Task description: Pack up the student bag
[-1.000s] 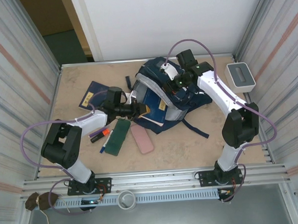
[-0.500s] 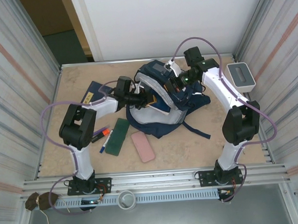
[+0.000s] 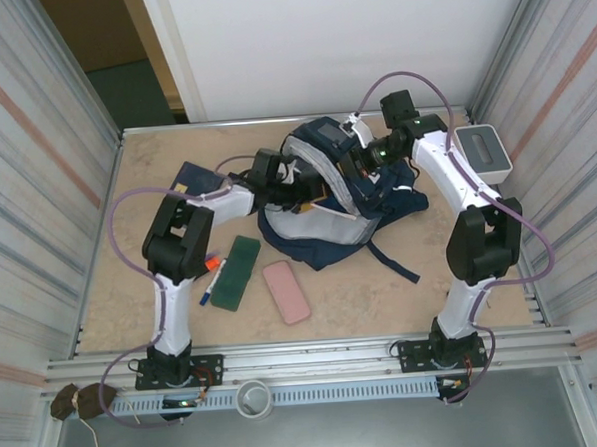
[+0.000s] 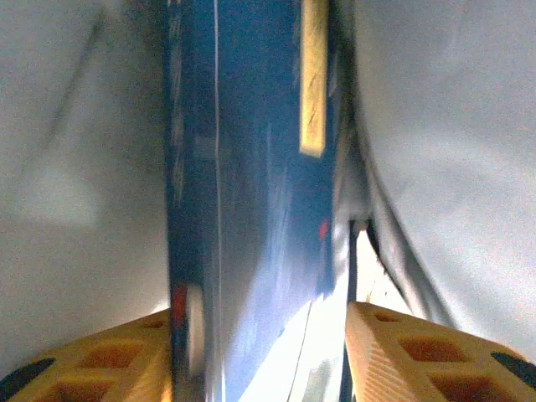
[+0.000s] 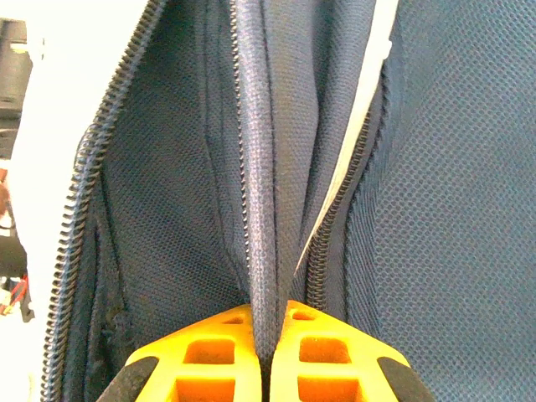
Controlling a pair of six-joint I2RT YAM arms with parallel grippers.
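My right gripper releases the bag's piped fabric edge (image 3: 348,167) (image 5: 265,311) next, since the blue book stands between the sides of the bag's lining.
The student bag (image 3: 318,222), navy-blue, lies at the table's middle with its main opening held up. My right gripper (image 3: 361,161) is at the bag's top, and in the right wrist view this gripper (image 5: 266,315) is shut on a piped fabric edge (image 5: 255,167) beside the zipper (image 5: 335,209). My left gripper (image 3: 302,187) reaches inside the opening. In the left wrist view a blue book (image 4: 251,167) with a yellow label stands between pale lining walls. My left gripper (image 4: 258,311) is open around the book, with a gap on the right side.
A dark blue notebook (image 3: 190,180) lies at the back left. A green case (image 3: 235,272), a pink case (image 3: 285,291) and markers (image 3: 212,270) lie in front of the bag. A white-grey box (image 3: 484,152) sits at the back right. Bag straps (image 3: 393,260) trail forward.
My left arm has pushed right, deeper into the bag with the blue book, and its jaws have parted off the book. My right gripper has drawn the bag's edge up and back.
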